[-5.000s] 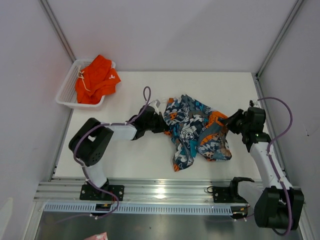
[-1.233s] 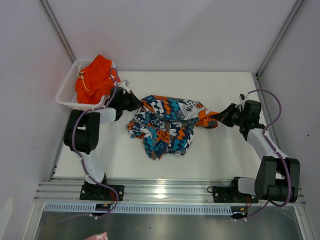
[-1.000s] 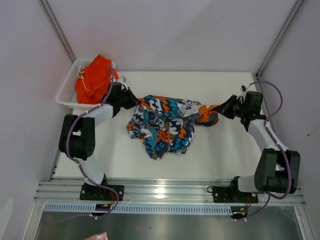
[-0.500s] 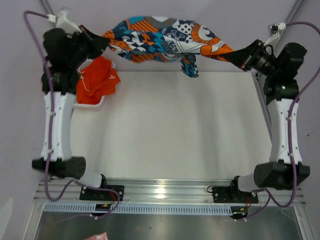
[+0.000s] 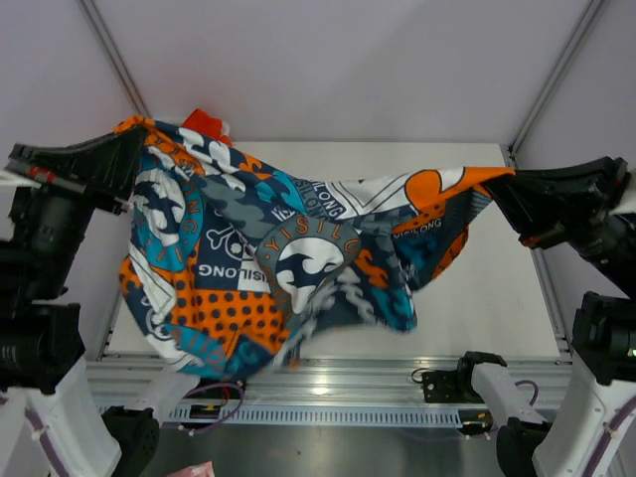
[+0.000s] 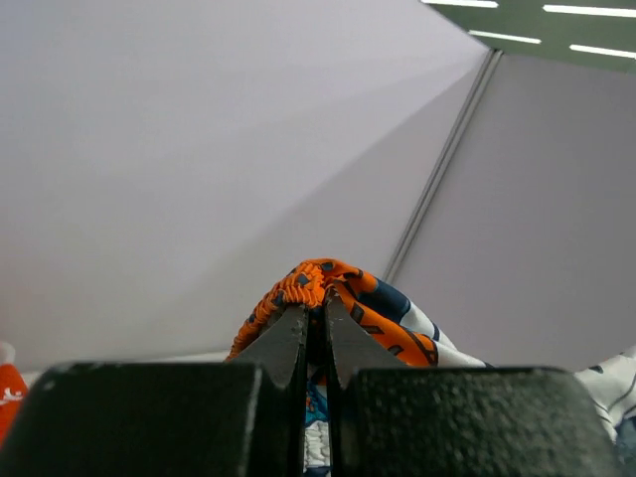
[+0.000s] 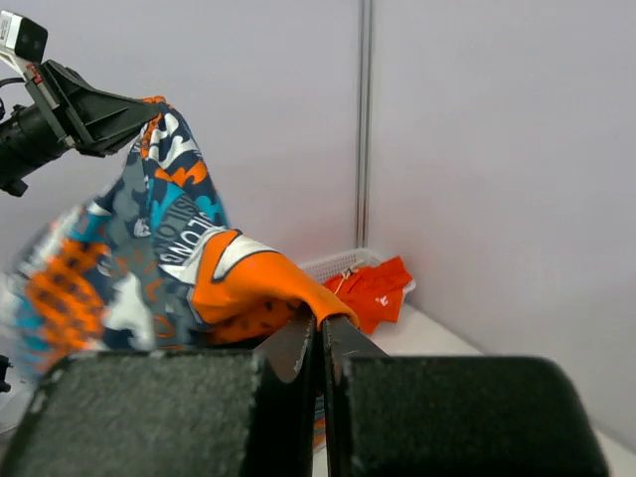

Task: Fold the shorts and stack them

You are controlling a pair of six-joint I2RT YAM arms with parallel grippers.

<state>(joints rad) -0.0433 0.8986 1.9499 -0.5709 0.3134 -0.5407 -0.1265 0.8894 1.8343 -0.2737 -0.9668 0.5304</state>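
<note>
The printed shorts hang spread high above the table, so my left gripper moves down next, fingers tilting down, and releases the shorts' waistband corner on the white table.
The printed shorts hang spread wide in the air, high above the table and close to the top camera. My left gripper is shut on their upper left corner; in the left wrist view its jaws pinch the gathered orange waistband. My right gripper is shut on the upper right corner, a plain orange flap in the right wrist view, with its tips closed. The orange shorts lie in the white basket; only a scrap of them shows from above.
The white table shows to the right below the hanging cloth. The metal rail runs along its near edge. Grey walls with corner posts close in the back and sides.
Both arms have risen toward the camera with the printed shorts. The cloth, stretched along the back half a second ago, now hangs open and covers most of the table and basket.
</note>
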